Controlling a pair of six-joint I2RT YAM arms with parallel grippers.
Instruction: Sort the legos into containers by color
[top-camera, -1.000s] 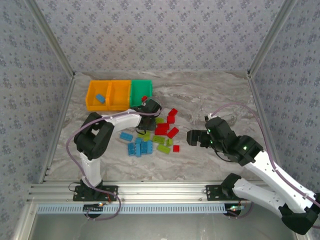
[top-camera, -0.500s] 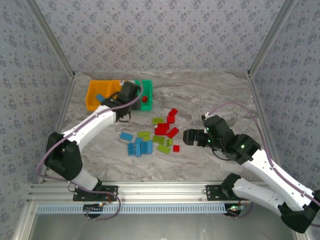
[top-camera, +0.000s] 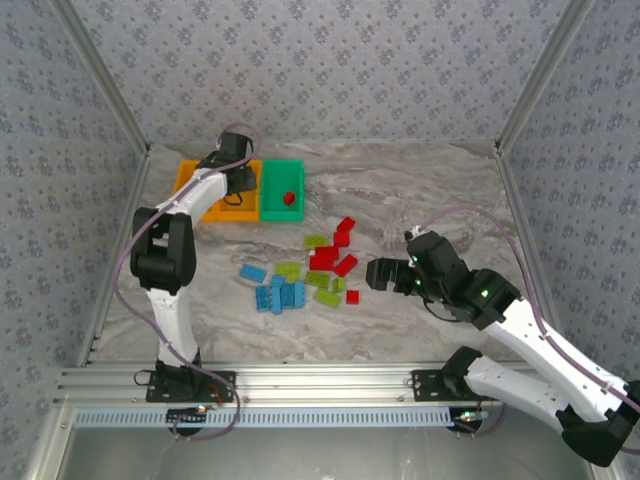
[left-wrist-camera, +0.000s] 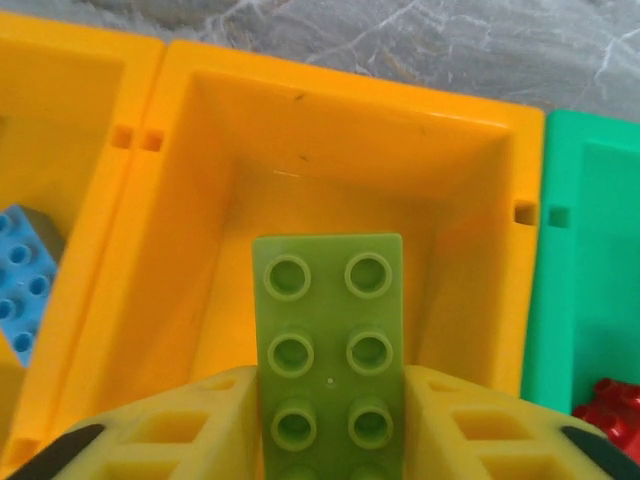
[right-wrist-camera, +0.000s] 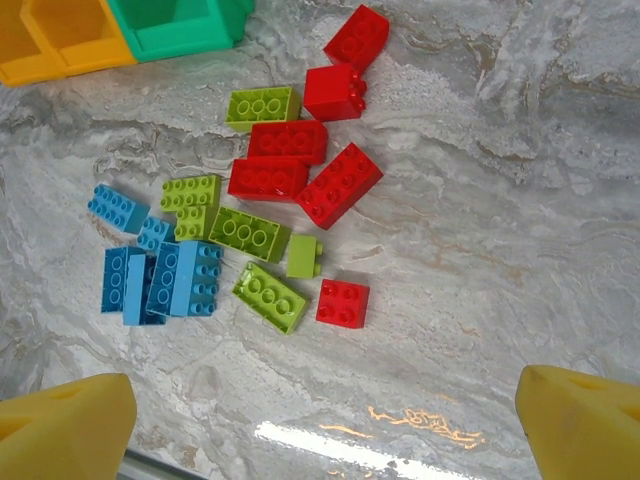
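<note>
Bare marble borders the pile's farthest flat red lego (top-camera: 346, 224) (right-wrist-camera: 357, 38) outward of and below my right gripper, so next my right gripper should reach outward and descend onto that lego.
My left gripper (left-wrist-camera: 328, 400) is shut on a lime green lego (left-wrist-camera: 328, 340), studs facing the camera, hanging over the middle orange container (left-wrist-camera: 300, 150). From above, this gripper (top-camera: 238, 180) sits at the row of containers (top-camera: 283, 178). A blue lego (left-wrist-camera: 22, 275) lies in the left orange bin (left-wrist-camera: 60, 130). A red lego (top-camera: 289, 198) lies in the green bin (left-wrist-camera: 590, 260). Loose blue, green and red legos (top-camera: 305, 275) are scattered mid-table. My right gripper (right-wrist-camera: 325, 430) hovers open and empty just right of them, nearest a small red lego (right-wrist-camera: 343, 302).
The three joined bins stand at the back left near the enclosure wall (top-camera: 120, 200). Bare marble table (top-camera: 430, 190) stretches to the right and back of the pile. The right arm (top-camera: 500, 310) reaches in from the front right.
The left arm swung from the edge of the pile back and left, past the green bin, to over the middle orange bin. The right gripper edged slightly left.
</note>
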